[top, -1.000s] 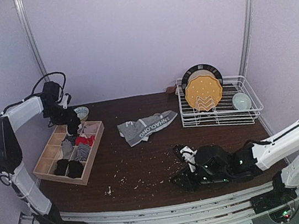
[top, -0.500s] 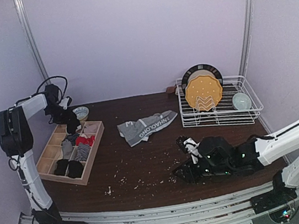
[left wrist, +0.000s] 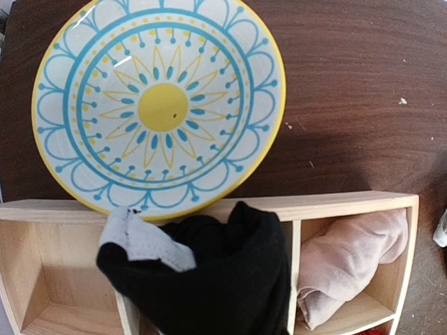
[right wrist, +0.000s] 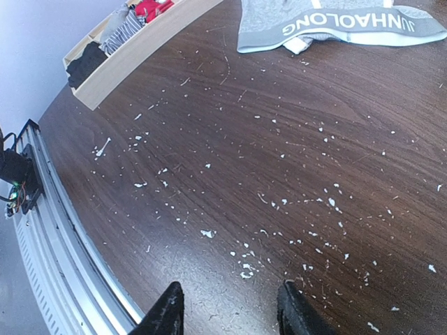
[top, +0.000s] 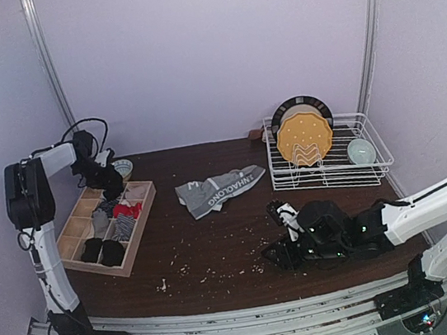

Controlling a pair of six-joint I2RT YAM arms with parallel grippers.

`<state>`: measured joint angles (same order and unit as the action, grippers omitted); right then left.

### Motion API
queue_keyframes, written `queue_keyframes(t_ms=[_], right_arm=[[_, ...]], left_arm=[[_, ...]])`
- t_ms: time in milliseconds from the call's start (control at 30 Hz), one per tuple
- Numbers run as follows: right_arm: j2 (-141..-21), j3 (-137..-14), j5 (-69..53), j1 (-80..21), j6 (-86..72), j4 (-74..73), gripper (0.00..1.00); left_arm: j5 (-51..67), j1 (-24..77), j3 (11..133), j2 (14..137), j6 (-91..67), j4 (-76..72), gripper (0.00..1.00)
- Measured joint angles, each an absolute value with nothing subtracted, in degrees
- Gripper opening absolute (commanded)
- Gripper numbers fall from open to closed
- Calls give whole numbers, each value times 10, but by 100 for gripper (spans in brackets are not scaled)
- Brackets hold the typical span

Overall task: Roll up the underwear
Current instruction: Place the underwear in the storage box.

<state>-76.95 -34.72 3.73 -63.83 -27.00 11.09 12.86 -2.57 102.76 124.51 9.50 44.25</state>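
Note:
My left gripper is above the organizer's back section beside the pale pink piece, so next it will lower the black underwear (left wrist: 223, 279) between the section's dividers and release it.
A grey underwear (top: 220, 190) with a white-lettered waistband lies spread on the table's middle, and shows at the top of the right wrist view (right wrist: 335, 24). My left gripper (top: 111, 183) is shut on a black underwear (left wrist: 223, 279) with a white label. It hangs over the back compartments of the wooden organizer (left wrist: 335, 202) and hides the fingers. My right gripper (right wrist: 230, 310) is open and low over bare table near the front (top: 273, 254), with nothing between its fingers.
The organizer (top: 143, 229) at the left holds several rolled pieces: black, striped, red, pale pink. A patterned bowl (left wrist: 160, 105) sits just behind it. A white dish rack (top: 328, 171) with a yellow plate (top: 304, 139) stands back right. White crumbs litter the table.
The left arm has swung its upper links to the right while its gripper stays over the organizer's back end. My right gripper has slid a little to the right.

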Motion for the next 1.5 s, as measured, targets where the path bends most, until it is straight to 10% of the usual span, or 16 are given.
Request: queue_keyframes(t_ms=[1100, 1267, 1500], right_arm=[[-740, -326, 41, -634, -269, 104, 43], [-739, -326, 41, -633, -269, 104, 43], [-724, -325, 41, -633, -269, 102, 44]], left_arm=[[55, -2, 999, 1277, 91, 399, 0], [56, -2, 977, 1265, 89, 376, 36], [53, -3, 969, 1257, 78, 377, 42]])
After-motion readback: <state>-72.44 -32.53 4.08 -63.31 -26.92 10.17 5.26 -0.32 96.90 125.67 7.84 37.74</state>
